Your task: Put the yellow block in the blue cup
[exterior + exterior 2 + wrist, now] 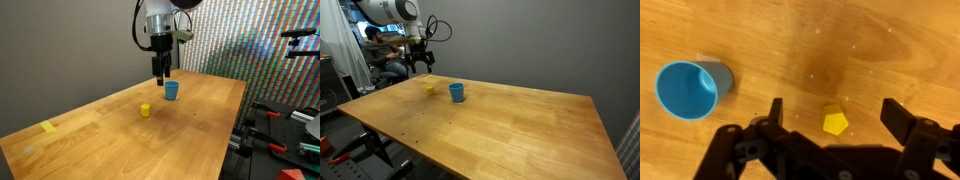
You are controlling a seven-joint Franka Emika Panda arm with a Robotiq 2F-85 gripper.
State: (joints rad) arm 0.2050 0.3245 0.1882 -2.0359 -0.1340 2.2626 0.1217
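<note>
Next, my open gripper comes down until its fingers are on either side of the yellow block (145, 110). Bare table boards separate it from the blue cup (171, 91), leaving the block's sides clear.
The yellow block (836, 122) lies on the wooden table, seen from above in the wrist view between my two spread fingers. My gripper (836, 112) is open and empty and hangs well above it. The blue cup (690, 88) stands upright and empty to the left of the block in the wrist view. In both exterior views the block (145, 110) (430, 89) sits a short way from the cup (171, 91) (456, 93). In both, the gripper (161, 74) (418, 67) hovers above the table, clear of the block and the cup.
A flat yellow scrap (49, 127) lies near the table's left edge. The wooden table (190, 130) has wide bare boards. Clamps and tripod gear (285, 125) stand past its right edge. A person and clutter (382, 55) sit behind the arm.
</note>
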